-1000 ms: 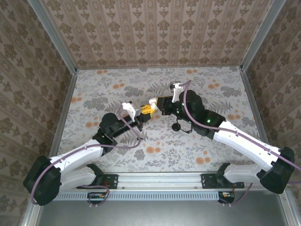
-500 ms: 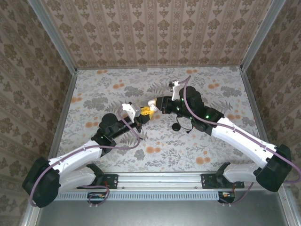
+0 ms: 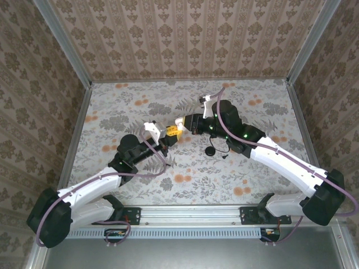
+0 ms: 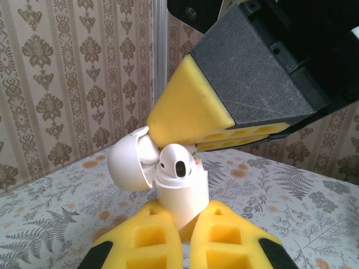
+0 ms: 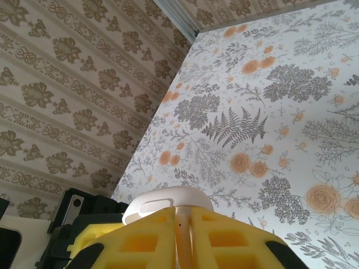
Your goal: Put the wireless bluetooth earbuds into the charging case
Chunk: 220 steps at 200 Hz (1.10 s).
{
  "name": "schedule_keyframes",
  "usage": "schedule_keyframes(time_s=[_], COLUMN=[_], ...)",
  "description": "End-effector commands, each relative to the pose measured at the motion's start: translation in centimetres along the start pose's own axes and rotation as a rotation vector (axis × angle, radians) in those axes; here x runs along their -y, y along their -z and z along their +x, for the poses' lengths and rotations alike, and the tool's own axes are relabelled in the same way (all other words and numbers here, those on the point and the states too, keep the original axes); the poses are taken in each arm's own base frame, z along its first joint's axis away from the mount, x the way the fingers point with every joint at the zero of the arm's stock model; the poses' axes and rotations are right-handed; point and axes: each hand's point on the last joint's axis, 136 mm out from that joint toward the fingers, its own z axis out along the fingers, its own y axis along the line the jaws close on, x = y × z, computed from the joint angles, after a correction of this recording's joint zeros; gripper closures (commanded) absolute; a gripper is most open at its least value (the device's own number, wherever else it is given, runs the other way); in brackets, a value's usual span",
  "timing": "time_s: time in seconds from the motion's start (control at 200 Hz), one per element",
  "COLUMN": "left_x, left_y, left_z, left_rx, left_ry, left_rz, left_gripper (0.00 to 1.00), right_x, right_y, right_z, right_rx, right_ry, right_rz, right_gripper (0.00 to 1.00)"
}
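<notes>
My right gripper should move away from the case and go down to the floral tablecloth beside the black round disc to release the stem, because the tablecloth is clear there.
The charging case (image 4: 182, 193) is a small white box with its lid (image 4: 128, 165) hinged open to the left. My left gripper (image 4: 188, 212) is shut on its lower body and holds it above the table. One white earbud (image 4: 177, 163) sits in the case's top with its dark opening facing me. My right gripper (image 5: 182, 217) comes down onto the case from above, its yellow fingers (image 4: 190, 106) just over the opening. It is shut on the thin white stem of a second earbud (image 5: 183, 238), with the rounded white case (image 5: 168, 200) right beyond its tips. From above, both grippers (image 3: 171, 134) (image 3: 180, 124) meet at mid-table.
A black round disc (image 3: 210, 150) lies on the floral tablecloth just under the right arm, with a tiny dark speck (image 3: 224, 156) beside it. Patterned walls and metal rails (image 3: 73, 134) close in the table on three sides.
The right arm has edged slightly left and toward the far side, staying over the case. The left arm and the case have hardly moved.
</notes>
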Motion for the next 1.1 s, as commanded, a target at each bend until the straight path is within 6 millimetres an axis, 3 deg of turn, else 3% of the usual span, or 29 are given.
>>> schedule_keyframes(time_s=[0.0, 0.505, 0.625, 0.745, 0.85, 1.095], left_x=[0.7, -2.8, -3.4, -3.6, -3.6, -3.7], left_y=[0.5, 2.0, 2.8, 3.4, 3.8, 4.2], left_z=[-3.1, 1.7, 2.6, 3.1, 3.2, 3.5], left_rx=[0.097, -0.064, -0.085, -0.11, -0.124, -0.143], left_ry=[-0.057, 0.018, 0.019, 0.01, 0.001, -0.006], left_rz=[0.025, -0.12, -0.157, -0.173, -0.181, -0.187], left_gripper=[1.0, 1.0, 1.0, 1.0, 1.0, 1.0], right_x=[0.0, 2.9, 6.0, 10.3, 13.7, 19.0], right_y=[-0.3, 0.4, -0.1, -1.5, -3.7, -8.3], right_z=[1.8, 1.2, 2.0, 4.4, 7.1, 12.2], right_rx=[-0.09, -0.027, -0.034, -0.077, -0.142, -0.26], right_ry=[-0.004, -0.132, -0.164, -0.184, -0.19, -0.197], right_rz=[-0.009, 0.024, 0.131, 0.255, 0.334, 0.434], right_gripper=[0.9, 0.92, 0.93, 0.94, 0.94, 0.96])
